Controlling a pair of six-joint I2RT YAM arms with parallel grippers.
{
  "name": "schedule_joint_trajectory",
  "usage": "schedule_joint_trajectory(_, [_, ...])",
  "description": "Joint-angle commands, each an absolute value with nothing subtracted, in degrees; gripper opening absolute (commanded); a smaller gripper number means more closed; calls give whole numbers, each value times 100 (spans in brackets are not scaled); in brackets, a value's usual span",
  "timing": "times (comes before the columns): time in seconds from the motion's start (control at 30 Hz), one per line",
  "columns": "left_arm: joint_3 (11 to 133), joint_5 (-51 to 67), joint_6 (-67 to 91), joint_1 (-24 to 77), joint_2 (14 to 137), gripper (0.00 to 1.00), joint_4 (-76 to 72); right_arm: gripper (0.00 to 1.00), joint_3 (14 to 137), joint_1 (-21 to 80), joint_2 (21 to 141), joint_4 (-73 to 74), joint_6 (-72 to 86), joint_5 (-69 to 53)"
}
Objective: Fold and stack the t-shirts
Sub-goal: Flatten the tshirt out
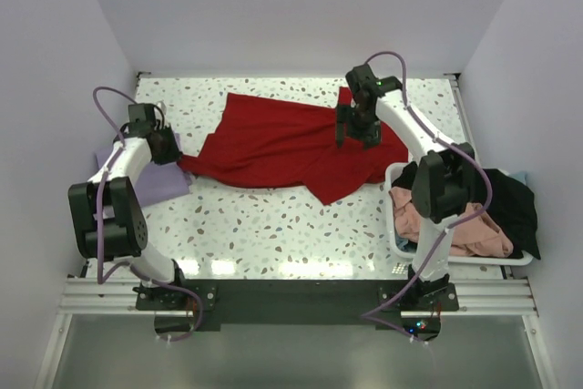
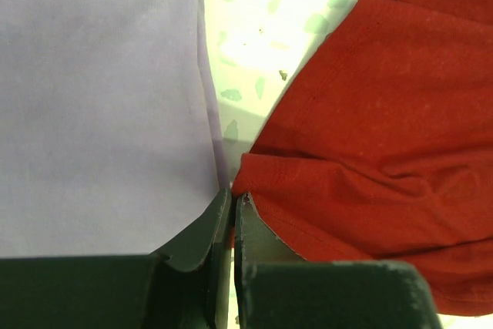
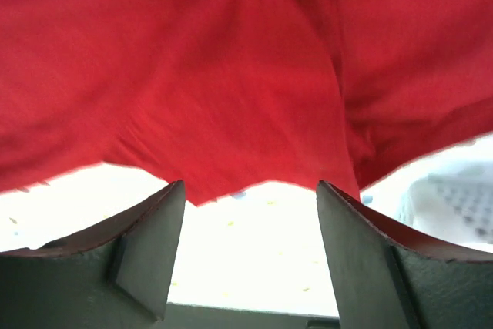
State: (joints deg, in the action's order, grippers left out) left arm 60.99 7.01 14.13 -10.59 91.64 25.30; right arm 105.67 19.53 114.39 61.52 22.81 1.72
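Note:
The red t-shirt hem's jutting corner is below my right gripper and to its right in the top view, so my open right gripper will go down and back toward the basket onto it.
The large red t-shirt lies spread and creased across the middle of the table. My left gripper is at its left corner, jaws closed with a sliver of red cloth pinched between the fingertips. The folded lavender t-shirt lies flat just left of it and fills the left half of the left wrist view. My right gripper hovers over the shirt's right part, jaws wide open and empty, red cloth just ahead of them.
A white plastic basket stands at the right front, holding a black t-shirt and a salmon-pink one; its corner shows in the right wrist view. White walls close in the table on three sides.

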Motion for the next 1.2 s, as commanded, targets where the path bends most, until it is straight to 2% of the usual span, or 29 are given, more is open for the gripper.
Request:
schedule_joint_trajectory(0.0, [6293,800,1336,-1151,9255,0,2250,71,9470,1977,10812,5689,2241,26])
schedule_joint_trajectory(0.2, [6328,896,1327,-1169,9439,0,2224,65,8754,1960,10555,5361,2452,149])
schedule_joint_trajectory(0.5, [6328,905,1301,-1222,9510,0,2206,64,9518,1925,10907,5739,2277,1010])
schedule_joint_trajectory(0.83, [6284,1028,1318,-1283,9519,0,2145,61,9106,1731,10889,5686,2224,1011])
schedule_joint_trajectory(1.07, [6267,1055,1327,-1283,9501,0,2136,53,8781,1714,10916,5607,2250,967])
schedule_joint_trajectory(1.17, [6240,1072,1327,-1283,9492,0,2118,46,8737,1714,10881,5616,2259,958])
